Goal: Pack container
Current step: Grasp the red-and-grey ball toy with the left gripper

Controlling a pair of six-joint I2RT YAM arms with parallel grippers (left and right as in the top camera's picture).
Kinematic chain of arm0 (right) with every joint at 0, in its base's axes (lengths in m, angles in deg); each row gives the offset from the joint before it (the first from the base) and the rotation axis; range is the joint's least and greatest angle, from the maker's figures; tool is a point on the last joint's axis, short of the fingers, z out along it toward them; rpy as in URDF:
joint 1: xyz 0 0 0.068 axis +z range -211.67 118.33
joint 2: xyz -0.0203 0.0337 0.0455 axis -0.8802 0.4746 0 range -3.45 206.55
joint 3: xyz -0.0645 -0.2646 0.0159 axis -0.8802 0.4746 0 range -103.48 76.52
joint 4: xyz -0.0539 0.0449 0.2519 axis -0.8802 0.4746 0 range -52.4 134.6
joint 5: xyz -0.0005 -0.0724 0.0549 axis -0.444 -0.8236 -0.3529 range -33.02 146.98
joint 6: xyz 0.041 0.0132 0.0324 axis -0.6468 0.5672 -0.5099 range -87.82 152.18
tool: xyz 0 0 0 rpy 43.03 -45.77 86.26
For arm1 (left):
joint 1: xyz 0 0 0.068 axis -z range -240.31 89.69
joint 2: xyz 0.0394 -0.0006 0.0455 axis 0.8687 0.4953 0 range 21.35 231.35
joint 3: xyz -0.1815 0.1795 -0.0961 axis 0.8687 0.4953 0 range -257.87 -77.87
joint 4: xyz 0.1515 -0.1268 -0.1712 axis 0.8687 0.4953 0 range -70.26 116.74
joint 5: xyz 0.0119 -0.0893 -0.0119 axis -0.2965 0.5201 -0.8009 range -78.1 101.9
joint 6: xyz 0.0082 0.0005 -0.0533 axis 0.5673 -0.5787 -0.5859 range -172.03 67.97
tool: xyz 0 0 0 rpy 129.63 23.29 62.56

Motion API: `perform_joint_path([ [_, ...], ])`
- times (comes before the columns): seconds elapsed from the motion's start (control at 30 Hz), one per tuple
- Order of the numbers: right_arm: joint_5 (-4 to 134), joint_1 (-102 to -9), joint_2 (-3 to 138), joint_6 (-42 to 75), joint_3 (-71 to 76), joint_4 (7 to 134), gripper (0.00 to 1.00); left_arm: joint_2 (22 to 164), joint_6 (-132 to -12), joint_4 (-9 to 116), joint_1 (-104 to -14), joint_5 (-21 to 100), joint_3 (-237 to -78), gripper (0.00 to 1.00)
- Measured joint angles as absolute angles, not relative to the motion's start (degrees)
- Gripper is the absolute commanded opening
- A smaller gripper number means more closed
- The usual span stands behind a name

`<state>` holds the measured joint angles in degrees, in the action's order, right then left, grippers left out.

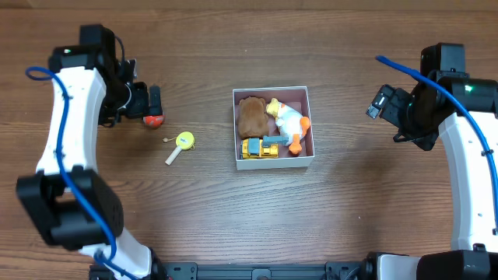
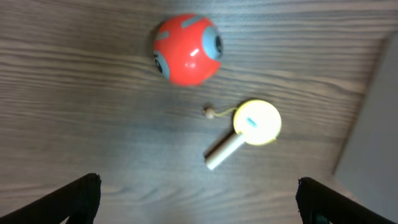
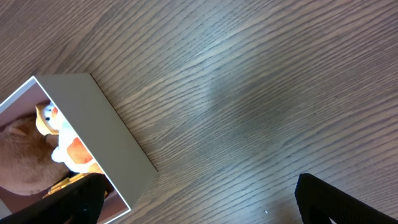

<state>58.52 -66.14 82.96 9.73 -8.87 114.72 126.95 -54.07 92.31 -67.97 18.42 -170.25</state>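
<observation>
My left gripper will go down over the red ball (image 1: 154, 121) next with its open fingers passing either side, because the ball is still on the tabletop outside the container (image 1: 307, 93).
The white-walled container (image 1: 307, 93) sits mid-table and holds a brown plush (image 1: 251, 117), a white and orange duck (image 1: 289, 122) and a yellow toy truck (image 1: 261, 148). A red ball with grey spots (image 1: 155, 120) and a yellow disc rattle on a pale stick (image 1: 181, 145) lie on the table to its left. My left gripper (image 1: 148, 102) is open just above the ball; in the left wrist view the ball (image 2: 186, 49) and rattle (image 2: 249, 129) lie ahead of the fingers (image 2: 198, 202). My right gripper (image 1: 387, 105) is open and empty, right of the container (image 3: 102, 127).
The wooden table (image 1: 350, 210) carries nothing else. The arm bases stand at the front left and front right edges.
</observation>
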Motion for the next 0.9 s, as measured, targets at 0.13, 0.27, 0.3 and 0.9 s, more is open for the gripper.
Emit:
perform_joint_path([
  [0.13, 58.54, -66.14, 82.96, 9.73, -8.87, 114.72, 1.0, 132.97, -55.15, 88.84, -67.8, 18.49, -169.92, 0.99],
  [0.27, 58.52, -66.14, 82.96, 9.75, -8.87, 114.87, 1.0, 138.08, -55.47, 84.97, -67.8, 17.55, -169.83, 0.93],
  [0.3, 58.54, -66.14, 82.96, 9.75, -8.87, 115.03, 1.0, 139.11, -55.63, 84.16, -67.8, 17.29, -169.83, 0.92],
  [0.9, 58.52, -66.14, 82.96, 9.73, -8.87, 116.32, 1.0, 142.56, -56.41, 77.14, -65.92, 14.99, -169.72, 0.56],
])
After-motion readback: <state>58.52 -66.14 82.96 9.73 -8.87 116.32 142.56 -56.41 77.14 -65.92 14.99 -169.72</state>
